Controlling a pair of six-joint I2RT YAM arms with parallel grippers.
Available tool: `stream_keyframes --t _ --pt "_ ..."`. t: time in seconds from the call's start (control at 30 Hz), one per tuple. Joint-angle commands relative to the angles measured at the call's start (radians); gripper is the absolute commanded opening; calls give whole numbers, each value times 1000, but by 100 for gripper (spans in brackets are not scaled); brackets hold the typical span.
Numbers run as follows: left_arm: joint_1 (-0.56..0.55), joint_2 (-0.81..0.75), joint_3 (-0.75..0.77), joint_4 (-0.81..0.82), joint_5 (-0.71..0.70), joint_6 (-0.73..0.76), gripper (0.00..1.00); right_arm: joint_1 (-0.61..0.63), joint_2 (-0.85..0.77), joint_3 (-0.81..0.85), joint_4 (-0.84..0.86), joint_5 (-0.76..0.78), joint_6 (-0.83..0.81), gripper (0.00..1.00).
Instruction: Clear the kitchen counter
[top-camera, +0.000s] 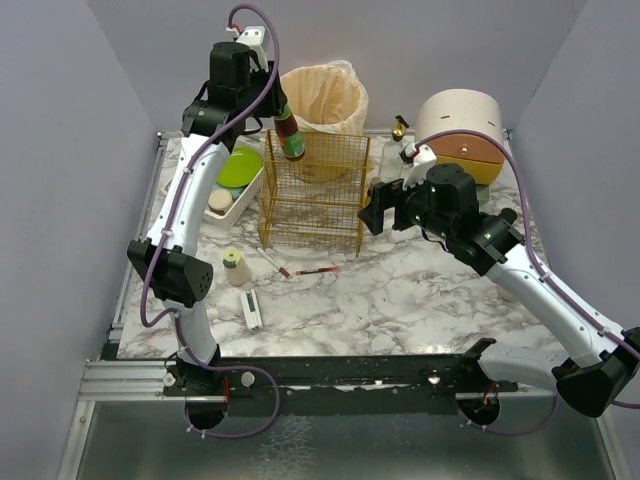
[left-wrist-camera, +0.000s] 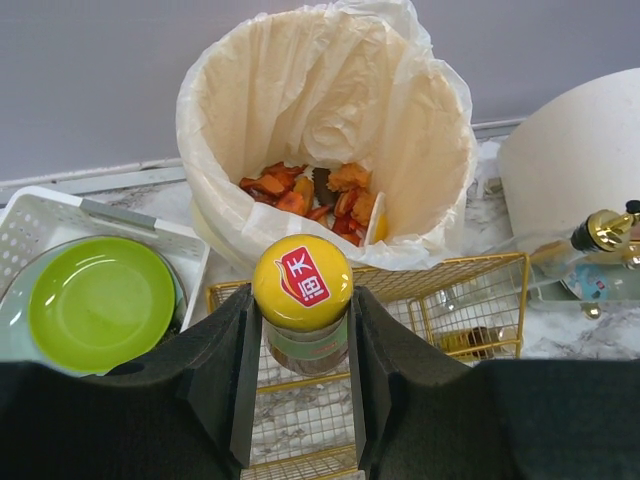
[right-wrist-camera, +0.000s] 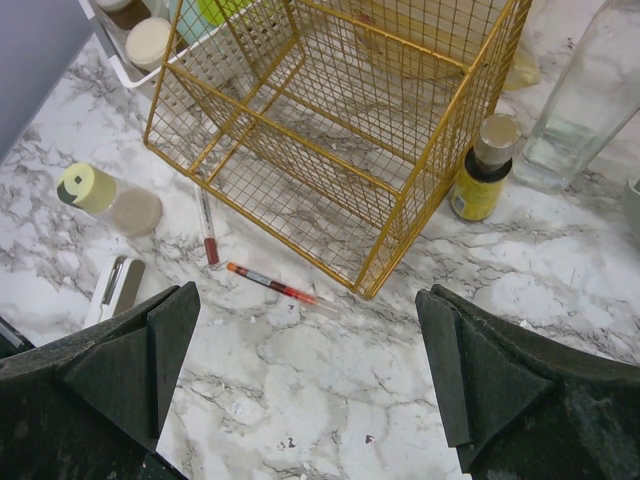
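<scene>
My left gripper needs to lower and release the brown jar in the rack's back row near the dish tray (top-camera: 289, 184), since that spot stands empty below the gripper.
The white marble kitchen counter (top-camera: 420, 300) fills the table and shows below my right wrist (right-wrist-camera: 330, 400). My left gripper (top-camera: 281, 118) is shut on a brown jar (top-camera: 290, 137) with a yellow lid (left-wrist-camera: 301, 283), held high over the back left of the gold wire rack (top-camera: 315, 190). In the left wrist view the gripper (left-wrist-camera: 300, 345) clamps the jar below its lid. My right gripper (top-camera: 372, 213) is open and empty, above the counter off the rack's front right corner (right-wrist-camera: 308, 370).
On the counter lie two thin tubes (right-wrist-camera: 275, 285) (right-wrist-camera: 207, 228), a yellow-capped bottle (right-wrist-camera: 105, 195) and a white flat device (right-wrist-camera: 115, 285). A small yellow bottle (right-wrist-camera: 480, 170) and a glass bottle (right-wrist-camera: 585, 100) stand right of the rack. A lined bin (left-wrist-camera: 330, 130) stands behind the rack and a dish tray (left-wrist-camera: 60, 215) to its left.
</scene>
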Motion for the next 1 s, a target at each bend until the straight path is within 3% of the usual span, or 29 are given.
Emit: stream_keyframes --t 0.0,0.6,0.97 --pt "-5 -34 -23 137 -62 39 0 6 0 -12 -4 21 -4 100" --pt "-48 -74 -274 202 -123 116 0 7 16 -24 9 13 -7 100" --pt "-70 -55 -337 212 -158 138 0 6 16 -25 7 16 -10 100"
